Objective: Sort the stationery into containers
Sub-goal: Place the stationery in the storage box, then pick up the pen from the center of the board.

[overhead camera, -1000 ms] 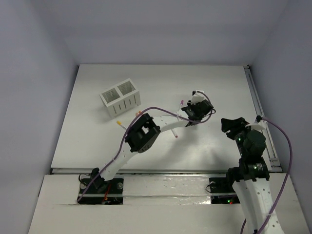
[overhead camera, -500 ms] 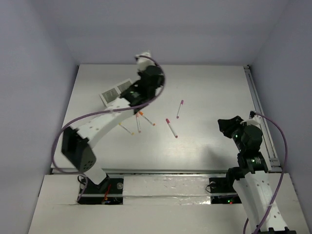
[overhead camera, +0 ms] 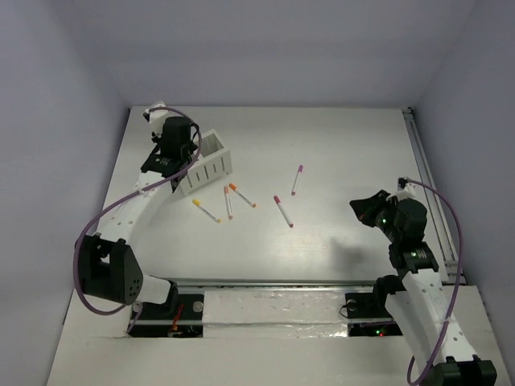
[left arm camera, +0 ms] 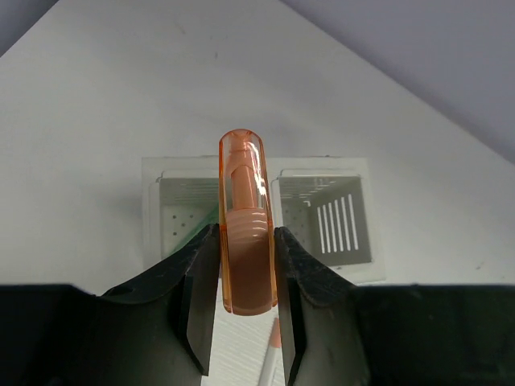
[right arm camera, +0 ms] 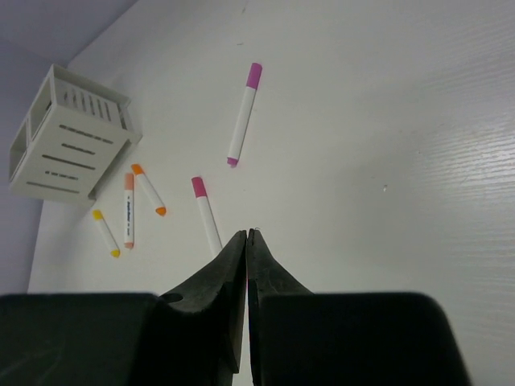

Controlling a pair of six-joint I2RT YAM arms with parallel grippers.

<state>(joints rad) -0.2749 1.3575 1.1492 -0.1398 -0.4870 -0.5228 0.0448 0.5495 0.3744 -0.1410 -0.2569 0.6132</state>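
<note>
The section of the container with the green sliver is below my left gripper, to its left in the wrist view, so my left gripper will go down that way next and let go of the orange capsule.
My left gripper hangs over the white slatted container, shut on a chunky orange capsule piece that points at the wall between the two compartments. A green sliver shows inside the left compartment. Several white pens lie mid-table: two magenta-capped, two orange-capped and one yellow-capped. My right gripper is shut on nothing, its tips above the table beside a magenta-capped pen.
The container stands at the table's far left, the pens fanned out just to its right. A metal rail runs along the right table edge next to my right arm. Grey walls close in the table.
My left arm has swung from the middle of the table to above the container, carrying the orange piece. The right gripper has closed and edged left.
</note>
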